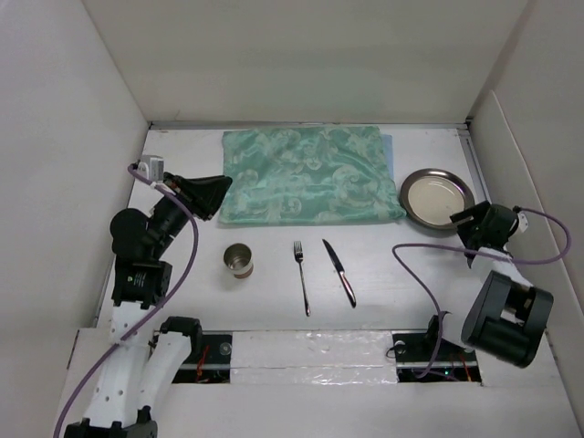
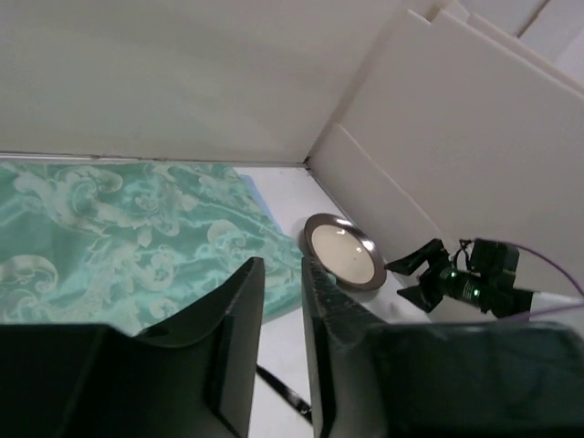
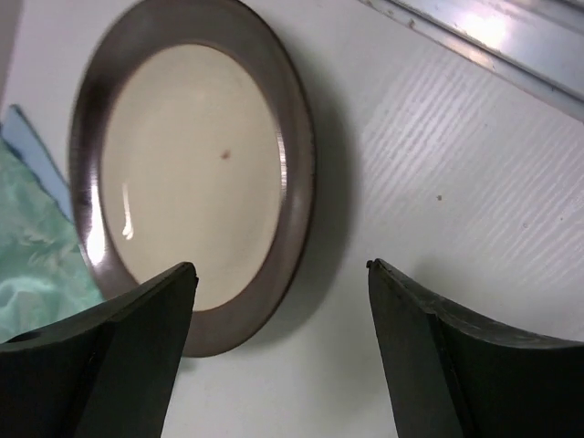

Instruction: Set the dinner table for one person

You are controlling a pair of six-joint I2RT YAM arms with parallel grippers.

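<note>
The plate's near rim [image 1: 447, 225] [image 3: 276, 281] is ahead of my right gripper and lower than its open fingers, so I will move my right gripper outward and down around it and close.
The white dinner table [image 1: 401, 292] holds a brown-rimmed cream plate [image 1: 436, 196] at the right, a metal cup [image 1: 239, 261], a fork [image 1: 301, 276] and a knife [image 1: 338, 271] in front. My right gripper [image 1: 461, 222] is open at the plate's near-right edge. In the right wrist view the gripper [image 3: 281, 266] has one finger over the plate [image 3: 192, 173] rim and the other over bare table. My left gripper [image 1: 222, 196] hangs at the left end of the green cloth [image 1: 310, 173]. Its jaws [image 2: 281, 269] stand a narrow gap apart with nothing between them.
White panels wall the table on the left, back and right. The green patterned cloth [image 2: 119, 237] lies flat along the back. The plate [image 2: 342, 251] and right gripper [image 2: 411, 274] show in the left wrist view. Purple cables loop beside both arms.
</note>
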